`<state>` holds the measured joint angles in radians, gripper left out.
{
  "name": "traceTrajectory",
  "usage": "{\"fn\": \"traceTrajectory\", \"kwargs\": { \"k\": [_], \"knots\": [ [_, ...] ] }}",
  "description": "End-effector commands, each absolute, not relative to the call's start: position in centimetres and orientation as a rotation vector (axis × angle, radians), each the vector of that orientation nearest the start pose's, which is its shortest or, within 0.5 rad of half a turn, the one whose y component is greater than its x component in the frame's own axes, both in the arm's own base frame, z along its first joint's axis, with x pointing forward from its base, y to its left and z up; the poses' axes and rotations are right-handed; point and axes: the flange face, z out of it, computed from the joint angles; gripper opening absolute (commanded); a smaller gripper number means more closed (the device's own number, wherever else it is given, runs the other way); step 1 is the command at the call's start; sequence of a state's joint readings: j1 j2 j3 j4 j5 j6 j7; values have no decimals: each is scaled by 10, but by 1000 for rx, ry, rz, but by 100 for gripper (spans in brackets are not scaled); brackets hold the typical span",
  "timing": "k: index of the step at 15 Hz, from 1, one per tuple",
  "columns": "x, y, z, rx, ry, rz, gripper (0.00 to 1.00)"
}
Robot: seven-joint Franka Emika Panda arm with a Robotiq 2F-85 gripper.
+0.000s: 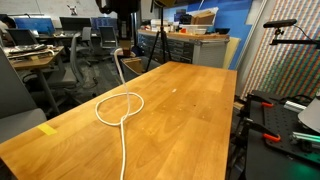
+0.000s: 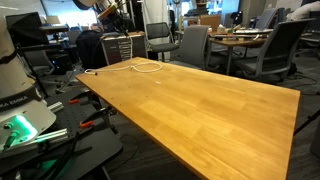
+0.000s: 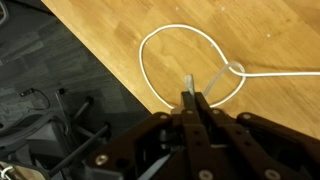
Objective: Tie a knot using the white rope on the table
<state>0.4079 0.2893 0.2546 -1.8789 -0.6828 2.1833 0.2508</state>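
Observation:
The rope's short end crosses the loop to my fingers, so next my gripper needs to shift outward, still high, toward the loop's table-edge side (image 1: 103,102) (image 3: 153,88) and release the rope's short end.
The white rope (image 1: 120,106) lies on the wooden table (image 1: 190,100) in a loop that crosses itself, with a long tail running to the near edge. It also shows in an exterior view (image 2: 146,67) at the table's far corner. In the wrist view the loop (image 3: 165,35) lies below and ahead of my gripper (image 3: 195,97). The gripper's fingers are nearly closed high above the table. The rope's short end (image 3: 222,84) runs from the crossing to behind the fingertips. A white stub (image 3: 188,79) shows just past them. The fingers hold the rope's short end.
The table edge (image 3: 110,70) runs close beside the loop, with dark floor, cables and stand legs beyond it. Office chairs (image 2: 190,45) and desks stand behind the table. A wall of coloured squares (image 1: 285,50) and equipment stand to one side.

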Motion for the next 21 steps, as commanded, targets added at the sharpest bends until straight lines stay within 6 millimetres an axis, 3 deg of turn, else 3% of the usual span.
{"fn": "traceTrajectory", "kwargs": {
  "k": [1,6,7,11,14,15,16,17,18,20,21],
  "knots": [
    [563,370,371,-3368,-1239,-305,1],
    [606,372,369,-3440,-1104,-210,1],
    [610,373,370,-3435,-1084,-185,24],
    [613,375,372,-3394,-1062,-153,54],
    [586,365,368,-3313,-1190,-129,76],
    [576,358,362,-3290,-1238,-71,83],
    [563,343,347,-3313,-1224,136,92],
    [588,368,350,-3340,-1181,-20,98],
    [584,363,343,-3342,-1187,17,82],
    [585,363,343,-3347,-1185,13,97],
    [585,365,342,-3345,-1188,10,99]
  ]
}}
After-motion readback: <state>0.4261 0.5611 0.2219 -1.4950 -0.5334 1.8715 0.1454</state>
